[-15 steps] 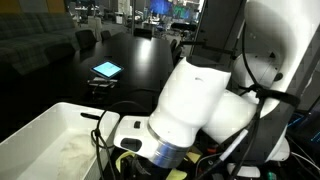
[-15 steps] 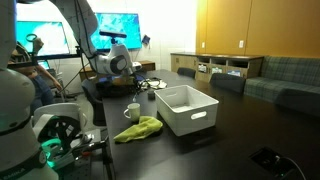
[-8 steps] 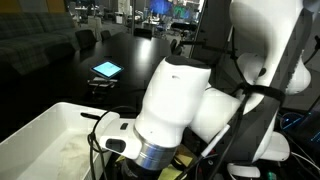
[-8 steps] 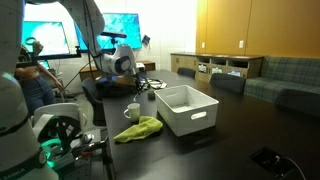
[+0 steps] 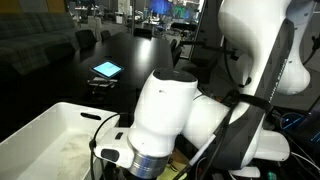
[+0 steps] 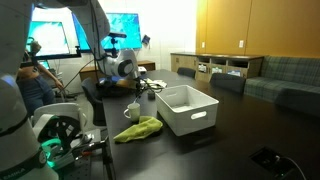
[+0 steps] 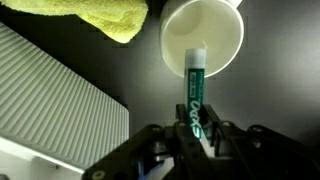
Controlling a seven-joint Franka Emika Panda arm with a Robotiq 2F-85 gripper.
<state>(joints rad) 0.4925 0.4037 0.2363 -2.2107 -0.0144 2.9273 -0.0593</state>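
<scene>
My gripper holds the green marker [image 7: 194, 90], whose white end already points over the cup's opening. Next I need to move my gripper down toward the white cup's opening [image 7: 207, 34] and release the marker.
In the wrist view my gripper [image 7: 192, 138] is shut on a green marker [image 7: 194, 90] with a white cap. The marker's capped end points over the mouth of a white cup [image 7: 203, 38] right below it. A yellow-green cloth [image 7: 92, 16] lies beside the cup, and the ribbed wall of a white bin [image 7: 55, 95] runs along the other side. In an exterior view the gripper [image 6: 137, 88] hangs above the white cup [image 6: 132, 111], with the cloth [image 6: 139, 128] and the bin [image 6: 187, 108] next to it on the dark table [image 6: 230, 130].
The arm's white body [image 5: 170, 110] fills much of an exterior view, beside the bin's rim [image 5: 45, 125]. A lit tablet [image 5: 106, 70] lies farther off on the table. Chairs, sofas and cabinets [image 6: 215, 67] stand around the room; a small dark object [image 6: 265, 157] sits near the table's corner.
The arm has swung over the cup, moving left in the arm-filled exterior view and right toward the bin in the room view. The grip on the marker is unchanged.
</scene>
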